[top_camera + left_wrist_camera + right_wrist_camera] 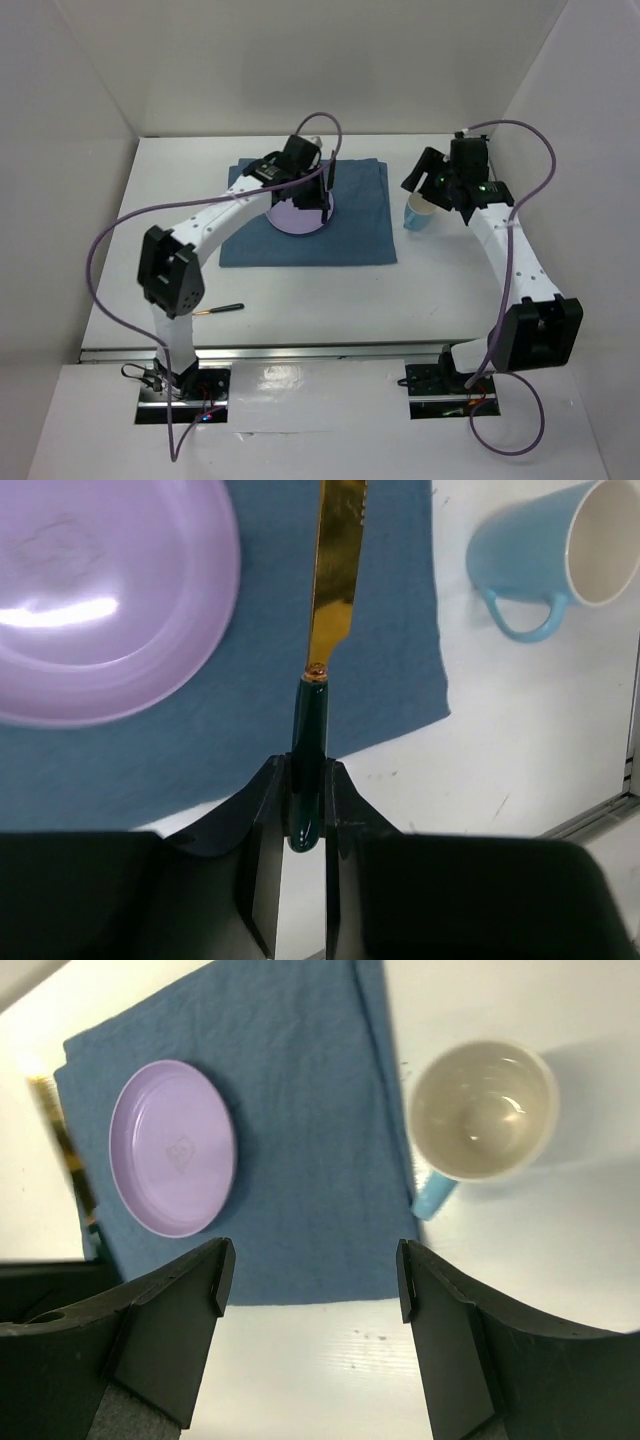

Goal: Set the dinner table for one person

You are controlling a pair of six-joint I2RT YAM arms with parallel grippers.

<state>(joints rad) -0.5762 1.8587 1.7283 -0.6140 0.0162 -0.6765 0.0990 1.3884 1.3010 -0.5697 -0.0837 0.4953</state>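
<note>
The knife shifts right in the top view to bare placemat beside the plate next. My left gripper then lowers and releases it.
My left gripper (305, 780) is shut on the dark green handle of a knife (335, 570), whose gold blade points out over the blue placemat (390, 670), just right of the purple plate (100, 590). From above, that gripper (322, 195) hangs over the plate (295, 218) on the placemat (355, 235). A light blue mug (420, 213) stands upright on the white dinner table (180, 180), just off the placemat's right edge. My right gripper (432, 185) hovers above the mug (483, 1110), open and holding nothing (310, 1270).
A utensil with a black handle and orange tip (222, 309) lies on the table near the left arm's base. A metal rail (300, 352) runs along the near edge. White walls close in the table on the left, right and back.
</note>
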